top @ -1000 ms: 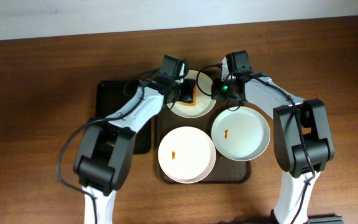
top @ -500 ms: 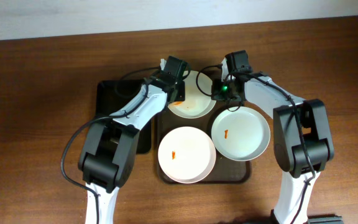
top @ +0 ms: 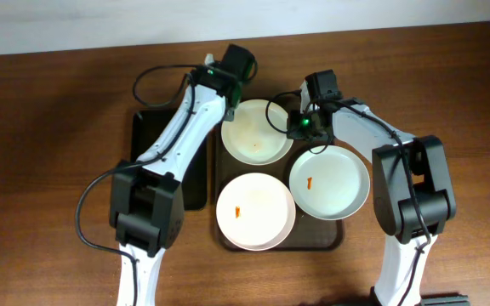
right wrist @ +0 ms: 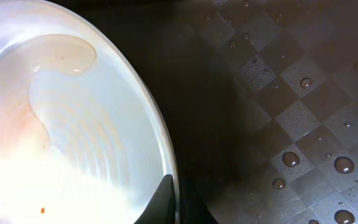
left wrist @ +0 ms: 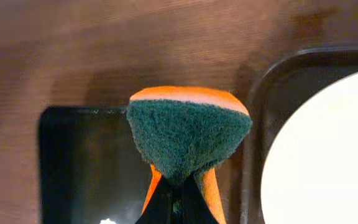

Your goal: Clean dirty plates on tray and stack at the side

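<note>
My left gripper will carry the sponge back, lower it onto the bottom of the black tray and let go of it there, because the back plate (top: 258, 133) looks wiped.
Three white plates lie on the dark brown tray (top: 333, 233). The back plate (top: 258, 133) looks wiped, with a wet film and a tiny orange speck in the right wrist view (right wrist: 73, 137). The front plate (top: 255, 211) and the right plate (top: 330, 181) each carry an orange smear. My right gripper (top: 300, 126) is shut on the back plate's right rim (right wrist: 174, 198). My left gripper (top: 226, 75) is shut on an orange sponge with a green scouring face (left wrist: 188, 134), held above the table's wood at the far edge of the black tray (left wrist: 79, 162).
The smaller black tray (top: 145, 127) lies left of the brown tray, partly under my left arm. The brown tray's textured floor (right wrist: 278, 93) has water drops on it. Its rim (left wrist: 260, 93) and the back plate's edge (left wrist: 328, 155) show in the left wrist view.
My left gripper has lifted the sponge off the back plate and moved it back and left, past the tray's corner. The right gripper has stayed on the plate's rim.
</note>
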### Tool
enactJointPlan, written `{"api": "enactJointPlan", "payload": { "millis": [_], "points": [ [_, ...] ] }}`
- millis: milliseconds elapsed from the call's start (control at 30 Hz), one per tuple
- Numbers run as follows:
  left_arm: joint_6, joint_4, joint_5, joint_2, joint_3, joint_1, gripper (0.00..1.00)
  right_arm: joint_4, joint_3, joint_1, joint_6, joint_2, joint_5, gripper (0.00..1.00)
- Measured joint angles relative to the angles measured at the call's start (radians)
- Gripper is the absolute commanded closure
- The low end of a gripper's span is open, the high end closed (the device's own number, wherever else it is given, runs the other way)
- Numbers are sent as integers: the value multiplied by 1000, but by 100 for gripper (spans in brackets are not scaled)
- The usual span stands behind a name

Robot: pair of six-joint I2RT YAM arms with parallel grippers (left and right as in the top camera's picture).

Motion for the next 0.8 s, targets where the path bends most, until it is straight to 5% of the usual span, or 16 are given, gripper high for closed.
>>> {"api": "enactJointPlan", "payload": {
  "millis": [367, 433, 500, 533, 800],
  "points": [
    [31, -282, 312, 0, 63, 222, 99, -71, 0, -7, -117, -49, 27, 96],
    [53, -264, 380, 0, 27, 290, 85, -71, 0, -7, -126, -66, 31, 96],
    [80, -241, 436, 0, -12, 320, 56, -75, 0, -7, -133, -73, 34, 96],
    [88, -240, 456, 0, -27, 326, 0, -76, 0, -7, -135, -74, 34, 96],
    [130, -303, 526, -69, -42, 376, 0, -272, 68, -7, -165, -83, -34, 96]
  ]
}}
